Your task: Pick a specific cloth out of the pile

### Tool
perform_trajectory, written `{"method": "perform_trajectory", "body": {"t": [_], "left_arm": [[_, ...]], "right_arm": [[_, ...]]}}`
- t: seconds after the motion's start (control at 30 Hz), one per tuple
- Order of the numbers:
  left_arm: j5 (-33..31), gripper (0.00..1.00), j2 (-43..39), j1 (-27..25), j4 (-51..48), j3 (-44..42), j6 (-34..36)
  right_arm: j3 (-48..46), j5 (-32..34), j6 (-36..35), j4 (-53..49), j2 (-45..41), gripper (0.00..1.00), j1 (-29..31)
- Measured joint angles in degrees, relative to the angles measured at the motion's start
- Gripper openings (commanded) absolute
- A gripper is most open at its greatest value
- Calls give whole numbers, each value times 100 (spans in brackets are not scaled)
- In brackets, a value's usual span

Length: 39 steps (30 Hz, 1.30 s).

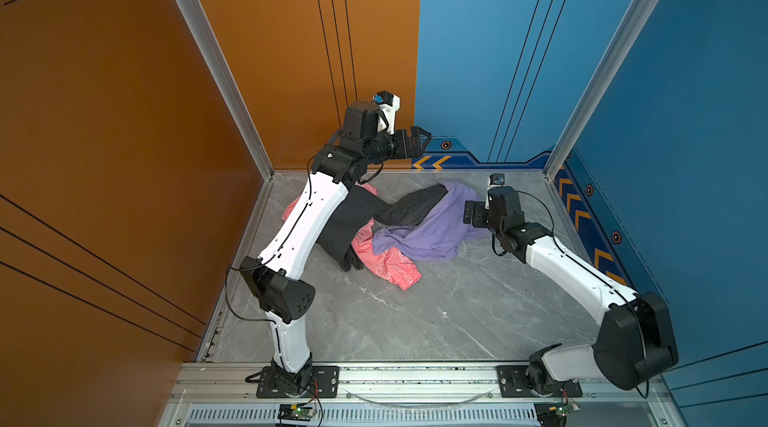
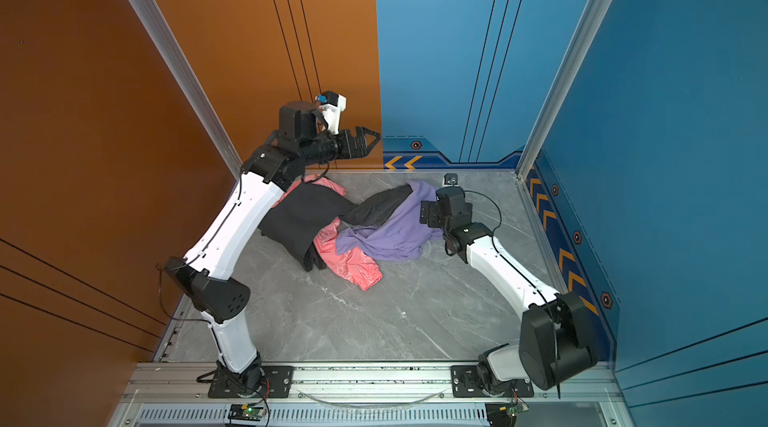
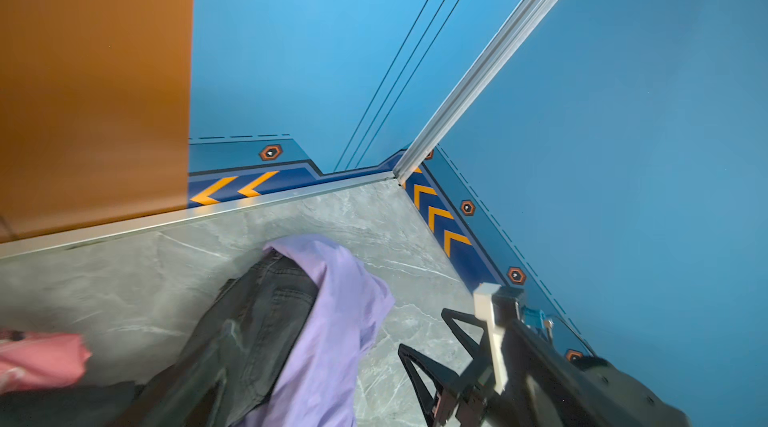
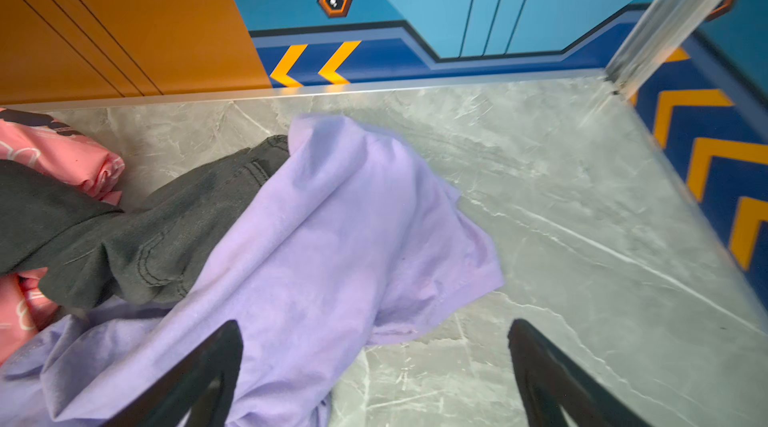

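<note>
I should move my right gripper toward the dark grey garment and down next, to pinch the cloth's far edge [image 1: 436,210] [image 4: 246,227]. The edge lies below the gripper, draped over that garment.
The cloth [image 1: 428,234] [image 2: 390,238] is plain lavender and lies at the right of the pile, draped partly over a dark grey garment [image 1: 415,207]. A black garment [image 1: 353,221] and a coral-pink printed one [image 1: 386,265] lie to the left. My right gripper [image 4: 374,329] [image 3: 423,330] is open and low at the cloth's [image 4: 332,238] right edge. One of its fingers is over the fabric and the other over bare table. My left gripper [image 1: 424,139] hangs high above the pile's back, open, with nothing in it.
The grey marble table [image 1: 415,321] is boxed in by an orange wall [image 1: 124,113] on the left, a half-orange, half-blue wall at the back and a blue one at the right. Aluminium posts [image 1: 557,163] stand in the back corners. The arm bases sit on the front rail [image 1: 415,379].
</note>
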Motion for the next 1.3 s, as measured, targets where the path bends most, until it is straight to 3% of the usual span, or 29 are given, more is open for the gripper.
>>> {"method": "perform_trajectory", "body": {"t": [0.2, 0.4, 0.67, 0.83, 0.93, 1.1, 1.3], "left_arm": [[-553, 98, -723, 81, -22, -855, 323], [-1060, 98, -1355, 243, -76, -1674, 433], [-1519, 98, -2177, 455, -79, -2319, 415], [-1611, 98, -2326, 553, -76, -2503, 306], [-1641, 98, -2332, 632, -79, -2601, 225], [-1672, 98, -2341, 730, -76, -2636, 179], [-1650, 98, -2496, 881, 140, -2846, 181]], "right_arm": [[1078, -597, 267, -407, 1290, 96, 186], [1641, -857, 780, -616, 2199, 78, 391], [2236, -1196, 1340, -758, 3086, 40, 407], [2302, -1353, 1572, -761, 3200, 13, 382], [2312, -1419, 1652, -754, 3200, 1, 341], [2295, -1482, 1692, -732, 3110, 0, 238], [2212, -1425, 1613, -680, 2350, 0, 44]]}}
